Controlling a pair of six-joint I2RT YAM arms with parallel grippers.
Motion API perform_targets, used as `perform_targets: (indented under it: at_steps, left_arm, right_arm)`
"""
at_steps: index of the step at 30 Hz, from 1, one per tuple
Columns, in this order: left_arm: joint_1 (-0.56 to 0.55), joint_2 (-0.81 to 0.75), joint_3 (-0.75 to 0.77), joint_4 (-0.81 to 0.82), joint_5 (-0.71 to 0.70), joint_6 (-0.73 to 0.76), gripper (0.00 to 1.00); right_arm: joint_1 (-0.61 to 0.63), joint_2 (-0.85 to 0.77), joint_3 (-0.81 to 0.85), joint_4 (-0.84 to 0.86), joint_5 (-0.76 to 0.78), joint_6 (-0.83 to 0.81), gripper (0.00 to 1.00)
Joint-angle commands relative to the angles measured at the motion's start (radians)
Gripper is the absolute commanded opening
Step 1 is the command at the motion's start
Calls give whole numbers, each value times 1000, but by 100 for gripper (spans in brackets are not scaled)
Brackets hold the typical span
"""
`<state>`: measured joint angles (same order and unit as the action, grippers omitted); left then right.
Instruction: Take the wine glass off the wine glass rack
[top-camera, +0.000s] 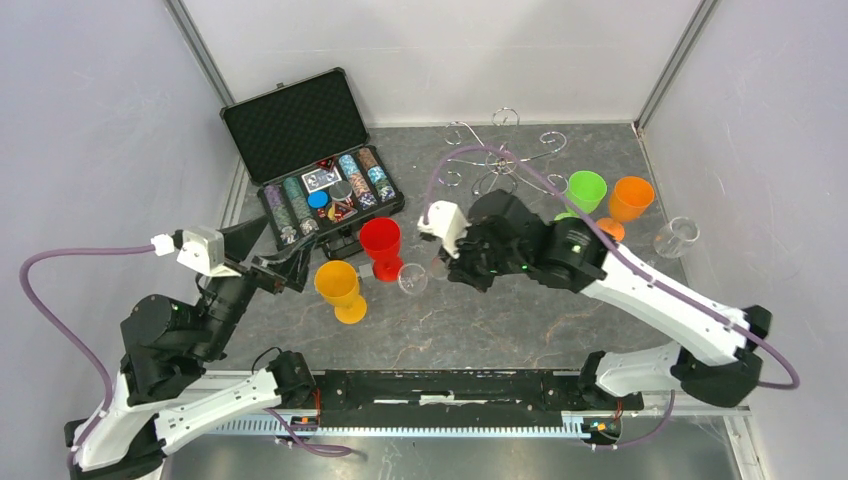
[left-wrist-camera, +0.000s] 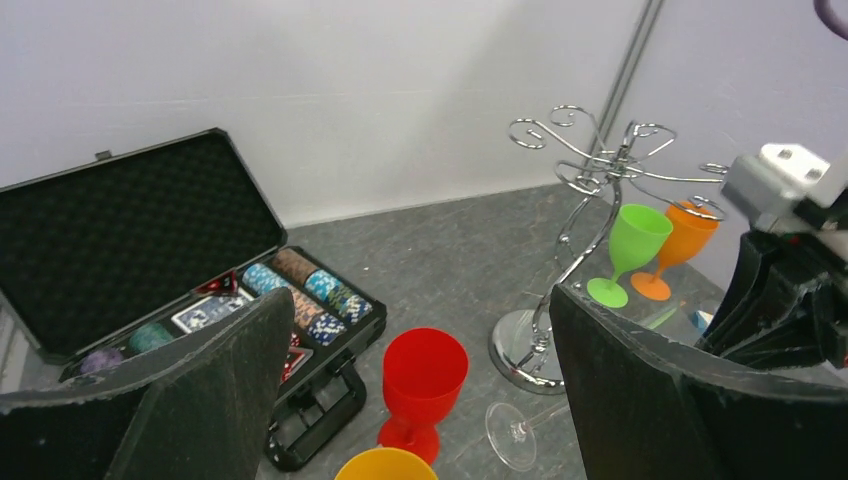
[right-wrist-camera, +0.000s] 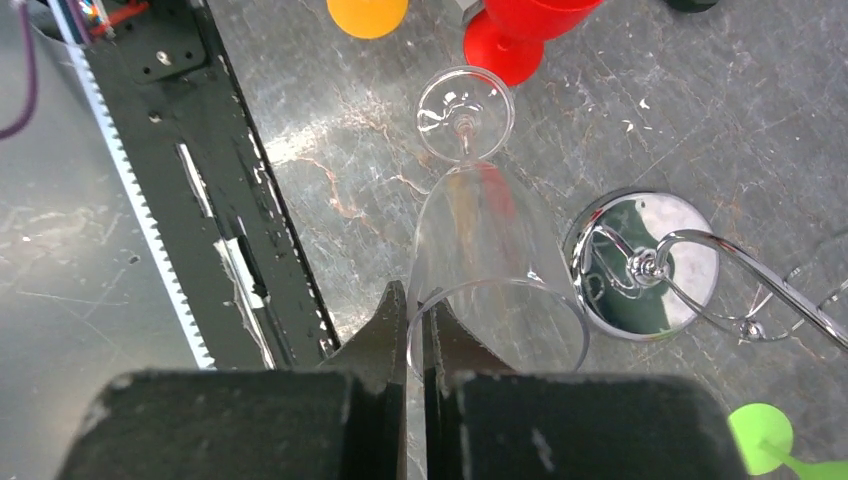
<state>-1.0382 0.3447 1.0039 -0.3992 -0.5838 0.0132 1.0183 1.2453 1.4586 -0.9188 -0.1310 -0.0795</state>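
Note:
I should tilt my right gripper down and to the left in the top view and set the glass's foot on the bare tabletop by the red cup, because the glass is slanted.
My right gripper is shut on the rim of the clear wine glass, one finger inside the bowl and one outside. The glass lies tilted on its side, right beside the rack. Its round foot points toward the red cup, low over the table. The chrome wine glass rack stands behind my right arm, and its mirror base shows beside the bowl. No glass hangs on the hooks that show. My left gripper is open and holds nothing, facing the cups.
A red cup and a yellow cup stand just left of the glass's foot. An open poker chip case sits at the back left. Green and orange cups and a clear tumbler stand at the right.

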Motion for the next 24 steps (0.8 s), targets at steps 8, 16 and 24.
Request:
perform_targets:
  at_steps: [8, 16, 24]
  left_arm:
    - [0, -70, 32, -89, -85, -61, 100]
    - [0, -71, 93, -190, -94, -103, 100]
    - [0, -104, 70, -189, -71, -98, 100]
  right_arm:
    - [170, 243, 159, -37, 233, -6, 0]
    - [207, 362, 236, -101, 235, -13, 0]
    - [209, 431, 277, -142, 235, -17, 9]
